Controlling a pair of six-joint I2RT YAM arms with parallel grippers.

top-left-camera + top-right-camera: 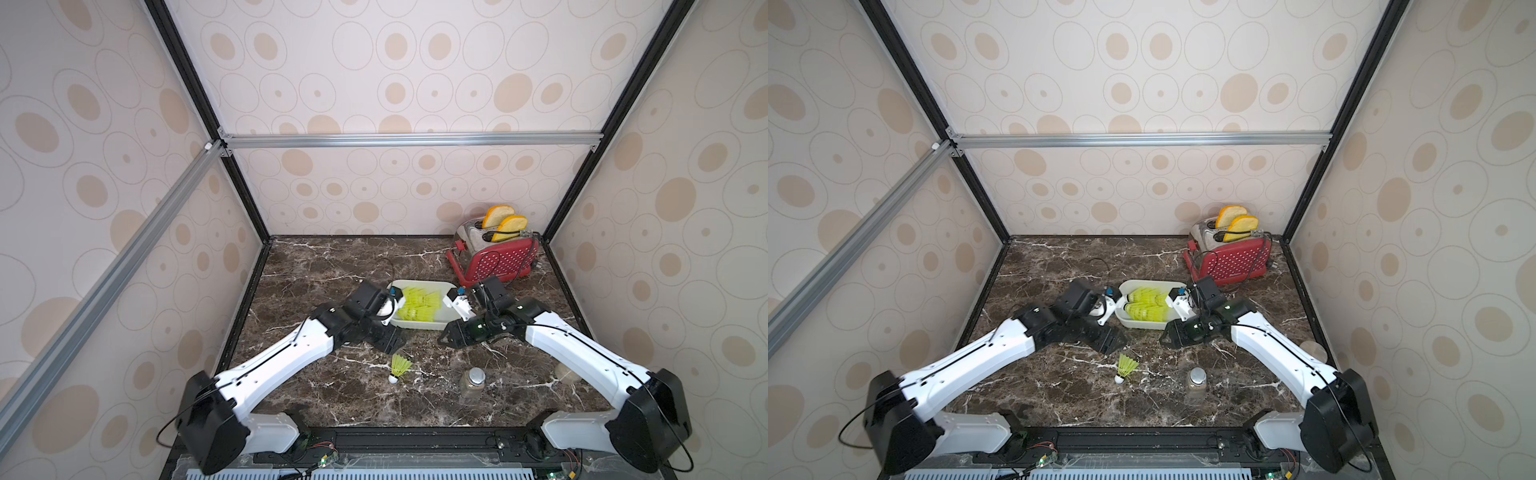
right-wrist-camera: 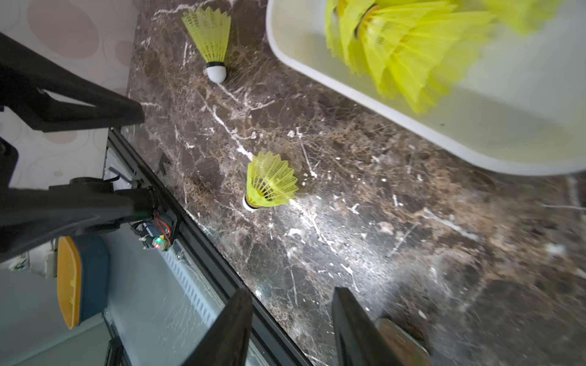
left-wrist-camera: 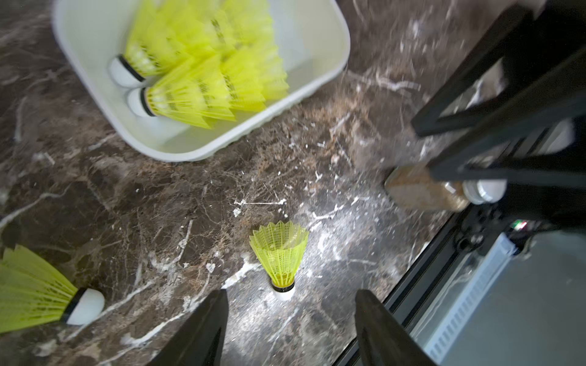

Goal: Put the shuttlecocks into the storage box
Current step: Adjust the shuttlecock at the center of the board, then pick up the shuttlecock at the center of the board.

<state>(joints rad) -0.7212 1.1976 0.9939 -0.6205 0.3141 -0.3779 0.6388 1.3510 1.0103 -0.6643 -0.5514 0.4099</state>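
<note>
I will next bring my right gripper down and across in front of the storage box onto the center shuttlecock's skirt point(image 1: 400, 364) point(image 2: 272, 179), since its wide end opens toward the box.
The white storage box point(image 1: 419, 325) sits mid-table with several yellow-green shuttlecocks point(image 1: 419, 305) lying in it, also seen in the left wrist view point(image 3: 190, 92). In front of the box one shuttlecock point(image 1: 400, 368) rests on the marble with its white tip toward the front edge. In the wrist views another shuttlecock point(image 3: 31, 291) lies nearby; the left arm hides it in both top views. My left gripper point(image 3: 290, 297) is open above the table, and the lone shuttlecock point(image 3: 280, 256) stands just beyond its fingertips. My right gripper point(image 2: 292, 291) is open and empty near the box's right end.
A small clear jar point(image 1: 472, 380) with a silver lid stands front right of the lone shuttlecock. A grey toaster point(image 1: 496, 257) with bread slices is in a red basket at the back right. Patterned walls and black frame posts close in the table on three sides.
</note>
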